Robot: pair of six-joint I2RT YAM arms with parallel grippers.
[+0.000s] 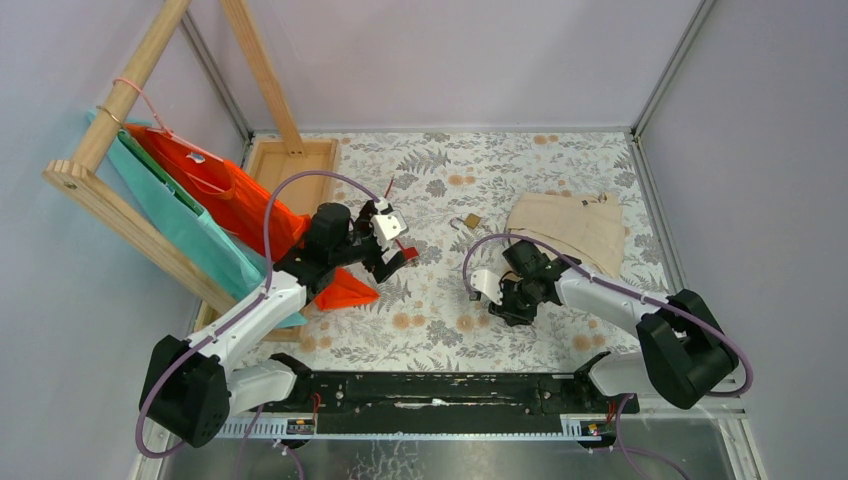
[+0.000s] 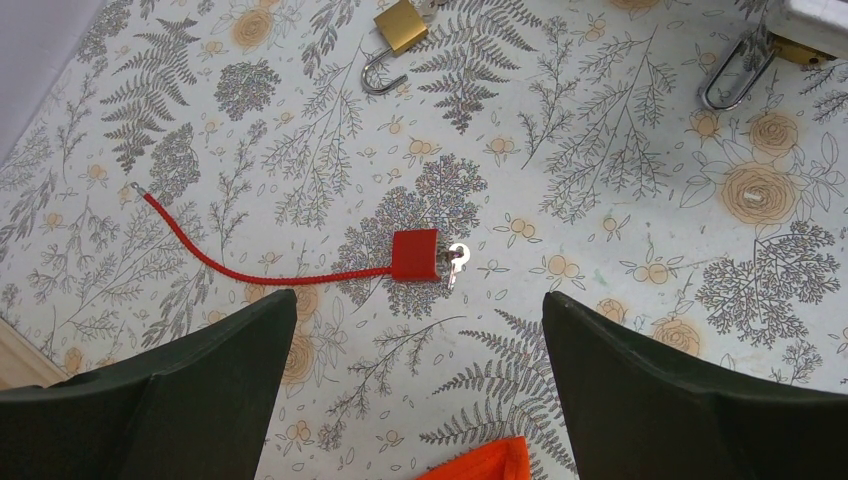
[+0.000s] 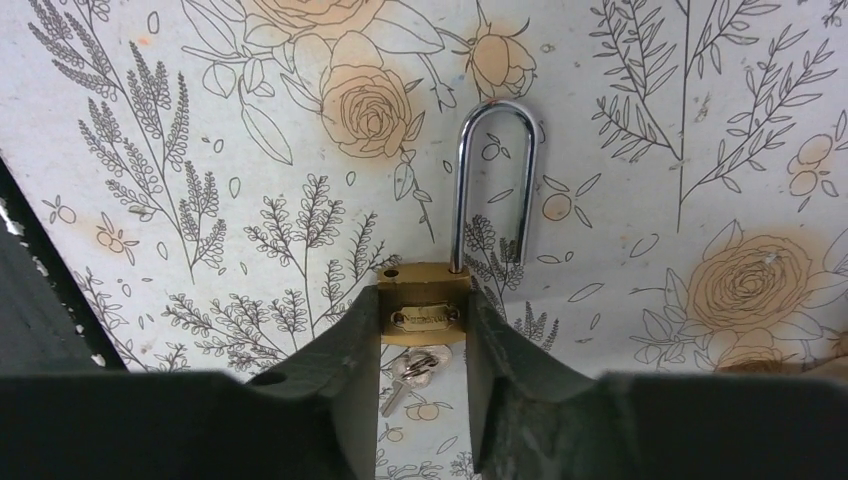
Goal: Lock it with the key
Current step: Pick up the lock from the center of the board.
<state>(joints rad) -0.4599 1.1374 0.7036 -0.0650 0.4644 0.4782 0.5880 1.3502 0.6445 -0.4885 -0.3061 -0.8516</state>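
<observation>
I need to tilt my left gripper first and then move it across, to get onto the shackle's free curved end on the padlock in my right gripper.
The red lock (image 2: pixel 415 254) lies flat on the floral table, with a small silver key (image 2: pixel 457 262) in its right end. Its thin red cable (image 2: pixel 220 265) trails left, the far end free. My left gripper (image 2: pixel 418 302) hangs open and empty just above it; in the top view the gripper (image 1: pixel 396 261) covers most of the lock (image 1: pixel 404 244). My right gripper (image 3: pixel 425 300) is shut on a small brass padlock (image 3: pixel 425 318) at the table. That padlock's steel shackle (image 3: pixel 495 180) stands open and keys (image 3: pixel 410 370) hang under it.
A second brass padlock (image 1: pixel 470 221) with an open shackle lies mid-table, also in the left wrist view (image 2: pixel 397 28). A beige cloth (image 1: pixel 570 225) lies at the right. An orange bag (image 1: pixel 230 195) and a teal bag (image 1: pixel 175 215) hang on a wooden frame (image 1: pixel 110 205) beside a wooden tray (image 1: pixel 285 165).
</observation>
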